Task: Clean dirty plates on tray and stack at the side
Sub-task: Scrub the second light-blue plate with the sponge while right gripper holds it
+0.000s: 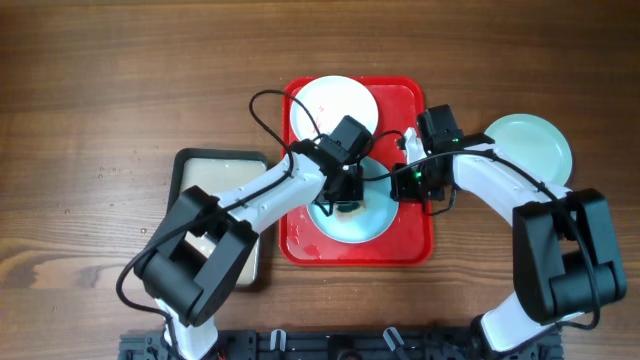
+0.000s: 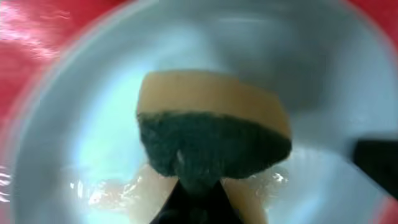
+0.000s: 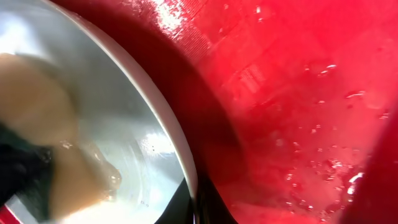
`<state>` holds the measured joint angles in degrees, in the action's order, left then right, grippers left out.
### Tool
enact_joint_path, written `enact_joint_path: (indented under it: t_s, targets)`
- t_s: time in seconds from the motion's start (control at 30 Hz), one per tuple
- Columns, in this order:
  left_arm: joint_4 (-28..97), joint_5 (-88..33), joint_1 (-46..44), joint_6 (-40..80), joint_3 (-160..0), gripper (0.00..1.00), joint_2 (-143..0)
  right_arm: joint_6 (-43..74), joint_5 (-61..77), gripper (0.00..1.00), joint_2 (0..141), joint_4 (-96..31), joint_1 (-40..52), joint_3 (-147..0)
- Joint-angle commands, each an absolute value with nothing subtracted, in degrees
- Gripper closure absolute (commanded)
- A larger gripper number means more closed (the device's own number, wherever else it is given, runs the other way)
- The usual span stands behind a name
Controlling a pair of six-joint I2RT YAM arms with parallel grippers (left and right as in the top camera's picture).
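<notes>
My left gripper is to lift off the plate next, carry the sponge over the pale inside of the pan and let go of it there, because the pan stands open beside the tray (image 1: 410,235).
The red tray (image 1: 410,235) holds a white plate (image 1: 333,105) at its far left and a light blue plate (image 1: 365,225) at its near middle. A second light blue plate (image 1: 530,145) lies on the table to the right of the tray. My left gripper (image 1: 345,190) is shut on a yellow sponge with a dark green pad (image 2: 211,124) and presses it on the wet blue plate (image 2: 81,124). My right gripper (image 1: 405,180) is shut on that plate's right rim (image 3: 155,118); its jaws (image 3: 196,202) straddle the rim over the tray (image 3: 298,93).
A dark-rimmed metal pan with a pale inside (image 1: 215,165) stands left of the tray, partly under my left arm. Water drops and foam lie on the tray floor and in the plate.
</notes>
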<state>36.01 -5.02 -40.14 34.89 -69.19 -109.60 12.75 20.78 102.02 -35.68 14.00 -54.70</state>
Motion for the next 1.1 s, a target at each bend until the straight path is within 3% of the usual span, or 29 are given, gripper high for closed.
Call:
enact_joint_path:
  t_s: [0.0, 0.13, 0.3, 0.37, 0.57, 0.67, 0.83, 1.07]
  targets:
    - [42.19, 15.64, -38.3, 35.16, -68.29, 0.96, -110.91, 13.72, 19.75, 0.96, 104.05, -35.77, 14.39, -54.81]
    - [44.86, 11.42, -35.7, 35.0, -68.31, 0.96, -110.78, 13.72, 19.73, 0.96, 104.05, -35.83, 14.39, -54.81]
    - [33.26, -20.71, -36.58, 34.98, -68.1, 0.96, -111.2, 13.69, 19.75, 0.96, 104.05, -35.79, 14.39, -54.81]
    - [30.13, -25.08, -38.41, 35.0, -68.1, 0.96, -111.87, 13.69, 19.75, 0.96, 104.05, -35.81, 14.39, -54.81]
    - [38.15, -21.54, -39.27, 35.07, -68.1, 0.96, -113.14, 13.69, 19.75, 0.96, 104.05, -35.88, 14.39, -54.81]
    - [46.59, -2.31, -35.38, 39.29, -68.1, 0.96, -111.94, 13.69, 19.75, 0.96, 104.05, -35.86, 14.39, -54.81]
    - [49.17, 13.87, -34.87, 41.67, -68.6, 0.96, -105.93, 13.63, 19.75, 0.96, 104.05, -35.83, 14.39, -54.81]
    - [52.84, 4.73, -35.05, 41.65, -68.75, 0.96, -93.82, 13.61, 19.75, 0.96, 104.05, -35.86, 14.39, -54.81]
